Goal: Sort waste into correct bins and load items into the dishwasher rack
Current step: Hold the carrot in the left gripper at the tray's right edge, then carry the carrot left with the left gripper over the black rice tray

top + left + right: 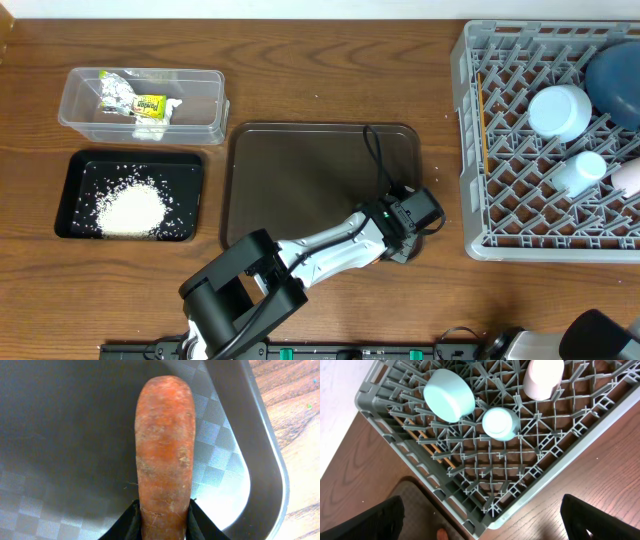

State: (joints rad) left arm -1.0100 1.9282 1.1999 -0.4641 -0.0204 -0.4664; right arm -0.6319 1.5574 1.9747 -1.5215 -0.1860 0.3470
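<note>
My left gripper holds the carrot. I will lift it across, left in the overhead view, to the black tray of rice [137, 206], already holding food, and release it.
A small orange carrot [164, 450] lies on the brown serving tray [75, 435] near its right corner. My left gripper [164, 527] is shut on the carrot's near end, a black finger pressed to each side. From overhead the left gripper [425, 213] covers the carrot at the tray's right edge. My right gripper [482, 525] hangs open and wide in front of the near-left corner of the dishwasher rack [470, 510], holding nothing. The carrot's tip [441, 534] peeks in below.
The rack [470, 150] holds a dark-blue dish [615, 80], a pale-blue bowl [560, 110] and two cups [580, 170]. At left, a clear tub [70, 115] holds a wrapper [150, 105] and tissue [115, 92]. A black tray [75, 200] holds rice [130, 210].
</note>
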